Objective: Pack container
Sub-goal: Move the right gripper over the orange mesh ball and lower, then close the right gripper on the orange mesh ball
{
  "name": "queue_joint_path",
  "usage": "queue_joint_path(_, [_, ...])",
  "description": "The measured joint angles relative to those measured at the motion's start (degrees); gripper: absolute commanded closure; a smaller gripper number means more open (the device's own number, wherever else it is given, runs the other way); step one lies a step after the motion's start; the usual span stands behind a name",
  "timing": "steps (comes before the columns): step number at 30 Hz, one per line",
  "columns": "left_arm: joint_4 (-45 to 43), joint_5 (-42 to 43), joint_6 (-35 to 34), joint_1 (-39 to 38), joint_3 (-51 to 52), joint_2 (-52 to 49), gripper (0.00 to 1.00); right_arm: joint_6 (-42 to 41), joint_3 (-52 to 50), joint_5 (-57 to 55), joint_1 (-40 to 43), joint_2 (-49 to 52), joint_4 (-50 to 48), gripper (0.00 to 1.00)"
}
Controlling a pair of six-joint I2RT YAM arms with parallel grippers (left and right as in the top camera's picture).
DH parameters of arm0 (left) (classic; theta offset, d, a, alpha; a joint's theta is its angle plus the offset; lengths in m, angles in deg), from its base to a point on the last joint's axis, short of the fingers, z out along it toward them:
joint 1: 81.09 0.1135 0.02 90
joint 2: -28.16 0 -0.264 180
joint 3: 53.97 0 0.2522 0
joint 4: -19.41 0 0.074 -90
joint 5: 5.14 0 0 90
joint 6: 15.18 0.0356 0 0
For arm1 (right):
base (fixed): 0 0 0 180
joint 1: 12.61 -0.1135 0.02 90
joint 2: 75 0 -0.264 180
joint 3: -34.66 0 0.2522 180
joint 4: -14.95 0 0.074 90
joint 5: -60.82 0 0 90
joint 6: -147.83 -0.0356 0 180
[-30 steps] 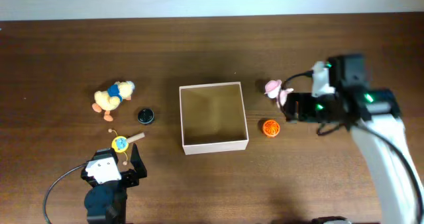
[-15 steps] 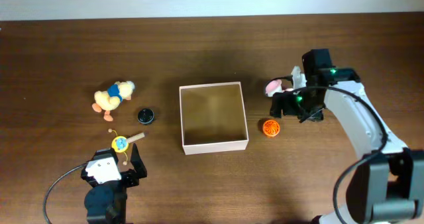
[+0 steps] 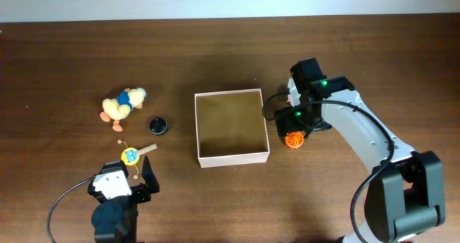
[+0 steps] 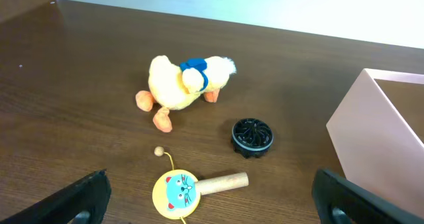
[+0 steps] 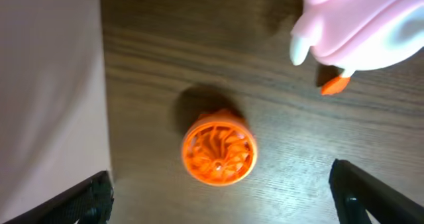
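My right gripper moves down around the orange toy [image 3: 293,139] [image 5: 219,152] next and closes, since the toy lies below it, midway between its open fingers.
The container [image 3: 233,157], a square white-walled box with a tan inside, stands mid-table and holds nothing. My right gripper [image 3: 290,125] is open and hovers over a small orange round toy [image 3: 293,139] just right of the box. In the right wrist view the orange toy [image 5: 219,152] lies between my open fingers [image 5: 222,201], with a pink toy [image 5: 361,25] beyond it and the box wall [image 5: 46,85] at the left. The arm hides the pink toy from overhead. My left gripper [image 3: 122,184] is open and empty at the front left.
A yellow plush duck [image 3: 122,105], a black round toy [image 3: 158,125] and a cat-faced wooden rattle [image 3: 133,154] lie left of the box. The left wrist view shows the duck [image 4: 182,85], black toy [image 4: 252,136], rattle [image 4: 182,191] and box corner [image 4: 377,131].
My right arm has swung left toward the box, passing over the pink toy to sit above the orange toy. The left arm and the toys have not moved.
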Motion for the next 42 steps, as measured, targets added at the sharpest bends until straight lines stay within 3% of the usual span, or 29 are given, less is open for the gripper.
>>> queue_joint_path(20, [0.00, 0.00, 0.00, 0.00, 0.00, 0.00, 0.01, -0.24, -11.34, -1.03, 0.00, 0.15, -9.14, 0.06])
queue_joint_path(42, [0.00, 0.00, 0.00, 0.00, 0.00, 0.00, 0.01, -0.48, -12.46, -1.03, 0.00, 0.15, -16.22, 0.21])
